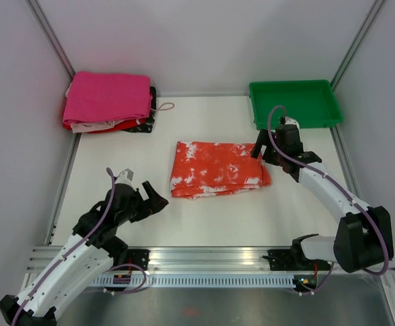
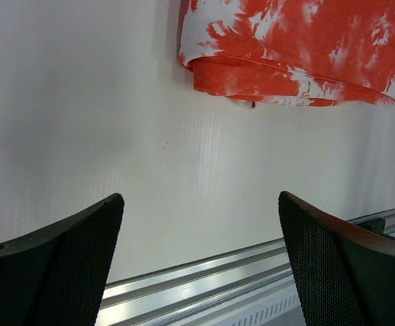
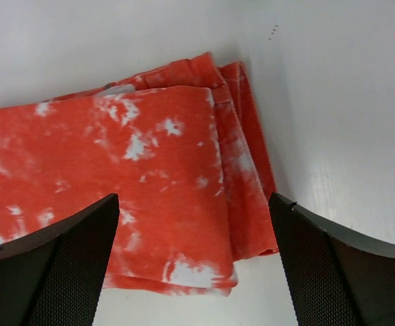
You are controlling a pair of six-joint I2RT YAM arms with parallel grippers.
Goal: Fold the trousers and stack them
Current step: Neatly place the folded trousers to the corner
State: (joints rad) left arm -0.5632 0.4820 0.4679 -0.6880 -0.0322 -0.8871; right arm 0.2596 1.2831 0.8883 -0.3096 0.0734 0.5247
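Observation:
The robot's right gripper will next go down onto the trousers' upper folded edge and close there, as that edge is below and runs between the gripper's open fingers.
Folded orange-and-white tie-dye trousers lie flat in the middle of the table. They also show in the left wrist view and the right wrist view. A stack of folded clothes with a pink piece on top sits at the back left. My right gripper is open and empty, just above the trousers' right end. My left gripper is open and empty, over bare table left of and nearer than the trousers.
A green tray stands at the back right. A metal rail runs along the near edge; it also shows in the left wrist view. White walls enclose the table on three sides.

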